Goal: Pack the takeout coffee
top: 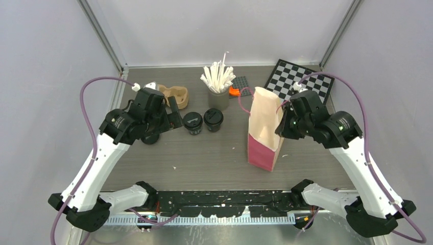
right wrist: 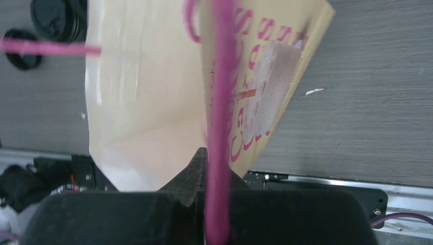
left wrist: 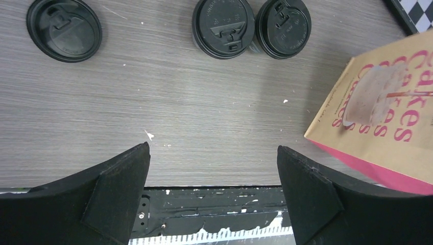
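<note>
I will turn my right gripper and carry the bag [top: 265,130] to the left in the top view, to the tabletop before the cups, and release it there, as that tabletop is bare.
Two takeout coffee cups [top: 193,122] [top: 213,119] with black lids stand side by side mid-table; from the left wrist they show as lids [left wrist: 223,26] [left wrist: 283,26]. My left gripper [top: 172,116] [left wrist: 213,153] hovers just left of them, open, with nothing between its fingers. A tan paper bag [top: 265,130] [left wrist: 378,117] [right wrist: 143,102] with pink lettering stands upright to the right of the cups. My right gripper [top: 282,122] [right wrist: 212,163] is at the bag's top right edge, shut on its paper rim [right wrist: 220,92]. Black lids show beyond the bag.
A third round black lid [left wrist: 64,29] lies under my left arm. At the back stand a grey cup of white sticks [top: 218,84], a tan pulp tray [top: 176,94], an orange piece [top: 234,91] and a checkerboard [top: 298,79]. Side walls close in on both sides.
</note>
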### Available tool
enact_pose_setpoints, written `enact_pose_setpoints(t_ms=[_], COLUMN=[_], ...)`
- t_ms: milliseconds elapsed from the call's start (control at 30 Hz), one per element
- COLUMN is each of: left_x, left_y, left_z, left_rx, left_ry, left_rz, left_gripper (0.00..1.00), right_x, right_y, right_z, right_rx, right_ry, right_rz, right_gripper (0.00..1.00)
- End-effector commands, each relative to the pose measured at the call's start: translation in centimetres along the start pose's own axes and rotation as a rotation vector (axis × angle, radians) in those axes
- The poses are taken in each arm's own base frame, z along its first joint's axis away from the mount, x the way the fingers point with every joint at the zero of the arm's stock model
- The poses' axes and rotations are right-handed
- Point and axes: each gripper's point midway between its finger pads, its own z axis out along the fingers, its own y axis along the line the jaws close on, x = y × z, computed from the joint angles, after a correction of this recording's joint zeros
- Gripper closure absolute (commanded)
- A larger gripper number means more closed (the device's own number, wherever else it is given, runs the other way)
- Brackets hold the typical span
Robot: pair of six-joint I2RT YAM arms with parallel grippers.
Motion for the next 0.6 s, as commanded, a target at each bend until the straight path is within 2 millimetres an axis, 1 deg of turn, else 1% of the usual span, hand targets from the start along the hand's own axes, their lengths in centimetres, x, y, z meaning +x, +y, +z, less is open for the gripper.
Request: enact_pose_setpoints(t_ms=[0, 133, 233, 333, 567], left_x=[-1.2, -2.0, -2.2, -2.3, -3.2], left_y=[0.9, 0.3, -0.5, -0.8, -1.1], left_z=[-0.9, -1.2, -1.0, -0.7, -0.7], left_rx=[-0.069, -0.062, -0.047, -0.045, -0.067], left_ry=[-0.029, -0.029, -0.015, -0.013, -0.006], left_rz=[0.003, 0.01, 0.002, -0.001, 0.047], left_gripper=[0.03, 0.04, 0.05, 0.05, 0.06], right_x=[4.2, 5.4, 5.2, 4.9, 5.4], right_y=[1.8, 2.8, 3.3, 3.7, 6.4], right_z=[-1.8, -3.3, -4.0, -4.2, -4.0], right_rx=[-0.208, -0.331, -0.377, -0.405, -0.591], right_ry=[0.153, 0.17, 0.153, 0.138, 0.162], right_rz=[-0.084, -0.124, -0.163, -0.203, -0.323], right_gripper=[0.94, 0.95, 0.95, 0.95, 0.94])
